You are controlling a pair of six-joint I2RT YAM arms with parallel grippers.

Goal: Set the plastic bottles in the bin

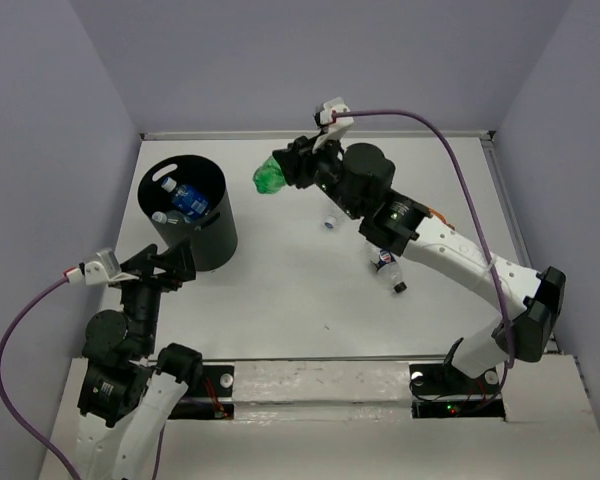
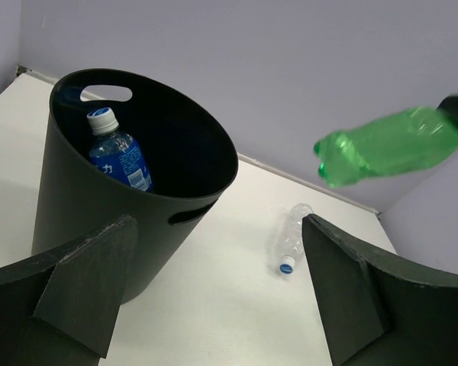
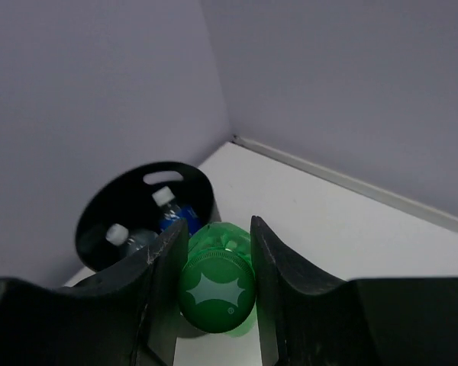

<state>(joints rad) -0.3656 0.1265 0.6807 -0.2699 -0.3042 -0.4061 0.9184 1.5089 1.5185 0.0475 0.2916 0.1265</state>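
Next, my right gripper carries the bottle to the left in the top view and releases it inside the bin's opening [image 1: 198, 184] [image 3: 143, 210], which lies that way.
My right gripper [image 1: 283, 172] is shut on the green bottle [image 1: 269, 179], held in the air right of the black bin [image 1: 216, 240]. In the right wrist view my right gripper [image 3: 217, 248] clamps the green bottle [image 3: 216, 293], with the bin [image 3: 202, 183] beyond it. The bin holds one blue-labelled bottle and one clear bottle; one shows in the left wrist view [image 2: 119, 156]. A clear bottle with a blue cap [image 2: 291, 239] lies on the table; it is mostly hidden under the right arm in the top view [image 1: 329, 222]. A dark-labelled bottle [image 1: 388, 270] lies under the right arm. My left gripper [image 1: 178, 260] is open and empty beside the bin.
The table [image 1: 280, 290] is white with a raised edge strip [image 1: 230, 134] at the back and grey walls on three sides. The right arm [image 1: 450, 255] stretches diagonally across the right half. Purple cables [image 1: 460, 170] loop above both arms.
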